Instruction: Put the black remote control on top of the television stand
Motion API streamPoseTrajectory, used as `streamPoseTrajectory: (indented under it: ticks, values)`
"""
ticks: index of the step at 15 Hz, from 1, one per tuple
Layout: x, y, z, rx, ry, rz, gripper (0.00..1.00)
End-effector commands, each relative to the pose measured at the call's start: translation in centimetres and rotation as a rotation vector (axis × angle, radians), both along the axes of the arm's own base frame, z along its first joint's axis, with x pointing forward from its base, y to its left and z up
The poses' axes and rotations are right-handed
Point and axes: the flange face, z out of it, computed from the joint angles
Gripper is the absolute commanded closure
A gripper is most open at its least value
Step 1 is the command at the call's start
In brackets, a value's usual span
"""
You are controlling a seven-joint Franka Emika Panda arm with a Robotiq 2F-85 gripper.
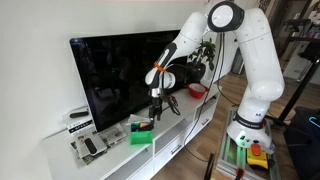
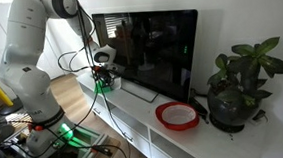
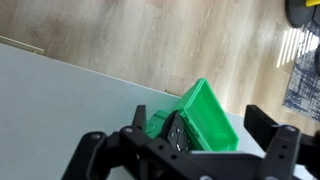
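Note:
The remote already shows between my gripper's open fingers, so I should next move my gripper down onto the black remote control (image 1: 145,126) (image 3: 174,133) at the green box and close its fingers on it.
The black remote control (image 3: 174,133), slim with a few small buttons, lies tilted against the near edge of a small green box (image 3: 208,112) on the television stand (image 3: 60,100). My gripper (image 3: 185,152) hovers just above it. The fingers are spread wide on either side and touch nothing. In both exterior views the gripper (image 1: 155,112) (image 2: 104,82) hangs over the green box (image 1: 141,135) in front of the TV, on the long white stand (image 1: 115,160) (image 2: 134,115). The remote is too small to make out there.
The big black TV (image 1: 125,75) (image 2: 149,48) stands close behind the gripper. A packaged remote with pale buttons (image 1: 90,147) lies beside the green box. A red bowl (image 2: 176,115) and a potted plant (image 2: 237,82) sit at the stand's other end. Wooden floor (image 3: 160,40) lies beyond the stand's edge.

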Motion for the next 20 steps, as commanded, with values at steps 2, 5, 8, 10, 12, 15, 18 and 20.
streamPoseTrajectory:
  ticks: [2,5,8,10,12,15,18,20]
  values:
    - [1.7,1.1,-2.0,0.047,-0.005,0.006,0.08]
    - [2.2,1.5,-2.8,0.043,-0.003,0.009,0.18]
    - [2.5,1.5,-3.6,0.024,-0.002,0.004,0.18]
    - [2.7,1.5,-4.0,0.019,-0.005,0.003,0.19]
    - [2.7,1.6,-4.3,0.02,-0.006,0.006,0.3]
    - [2.8,1.6,-4.3,0.022,-0.007,0.013,0.53]
    - [2.7,1.7,-4.0,0.024,-0.008,0.02,0.61]
    - [2.6,1.7,-3.9,0.027,-0.008,0.023,0.53]
